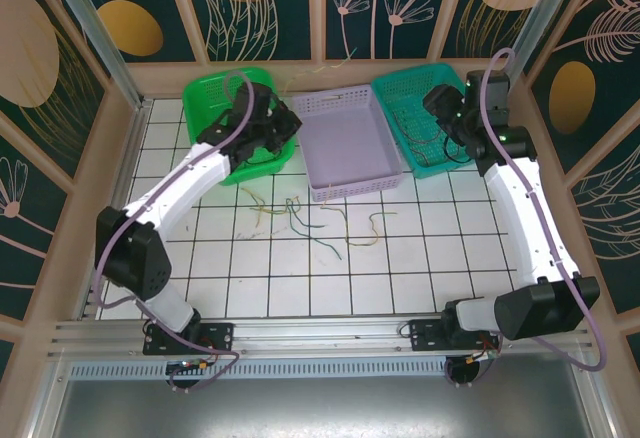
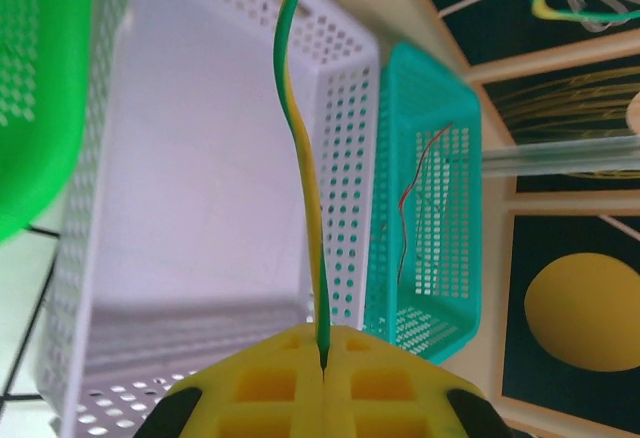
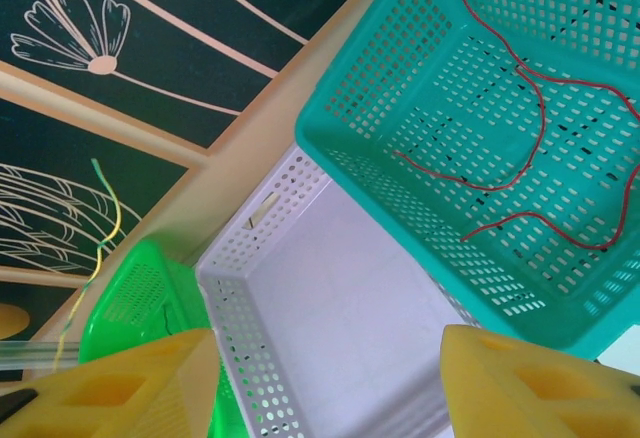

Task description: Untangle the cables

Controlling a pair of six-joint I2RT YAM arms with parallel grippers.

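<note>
The lilac basket's bottom lies below my left gripper, toward the teal basket, so I will next move down and across over it and release the green-and-yellow cable.
Several thin cables [image 1: 318,224], green, orange and yellow, lie tangled on the white tiled table in front of the baskets. My left gripper [image 2: 325,363] is shut on a green-and-yellow cable [image 2: 300,158] that rises from the pads and curves away; in the top view it hovers at the green basket [image 1: 205,93]. My right gripper [image 3: 325,378] is open with nothing between its yellow fingers [image 3: 540,388], and it hangs over the teal basket [image 3: 350,108]. Red cables [image 3: 520,128] lie in that basket.
A lilac perforated basket [image 1: 355,191] stands between the green and teal ones at the back of the table. Wooden walls with dark flower panels close in the back and sides. An aluminium rail [image 1: 320,333] runs along the near edge.
</note>
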